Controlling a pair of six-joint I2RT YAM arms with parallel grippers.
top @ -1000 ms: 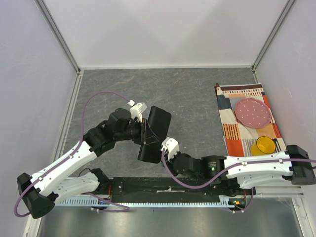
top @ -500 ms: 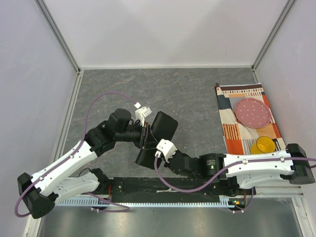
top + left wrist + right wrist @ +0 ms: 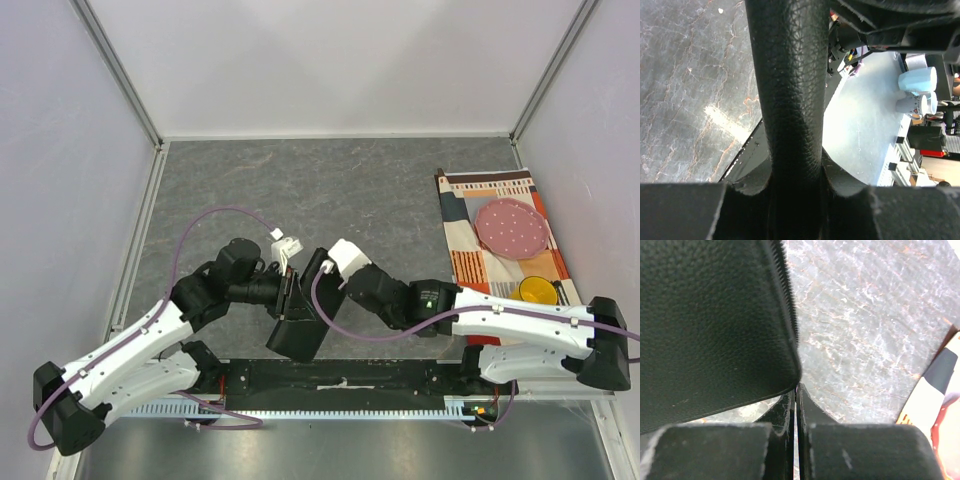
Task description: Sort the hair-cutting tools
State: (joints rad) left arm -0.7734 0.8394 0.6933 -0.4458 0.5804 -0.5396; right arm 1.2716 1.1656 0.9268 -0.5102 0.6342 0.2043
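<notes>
My left gripper moves outward and down with the pouch point(image 3: 299, 325) onto the open grey tabletop next and releases it, because it hangs close to the black bar.
My left gripper point(image 3: 291, 291) is shut on the black pouch point(image 3: 299, 325) and holds it off the table near the front edge. In the left wrist view the pouch point(image 3: 790, 90) runs as a thick folded band between my fingers. My right gripper point(image 3: 359, 278) is shut, its tips touching the pouch's upper right edge. In the right wrist view the closed tips point(image 3: 796, 390) meet the zippered corner of the pouch point(image 3: 705, 315); I cannot tell if they pinch anything. The scissors and combs are hidden.
A patterned cloth point(image 3: 470, 250) lies at the right with a pink dotted plate point(image 3: 511, 227) and a yellow cup point(image 3: 539, 291) on it. A black rail point(image 3: 340, 380) runs along the near edge. White walls enclose the grey table.
My left gripper has brought the pouch down toward the near edge and turned it. My right arm has swung from below the pouch up to its right side.
</notes>
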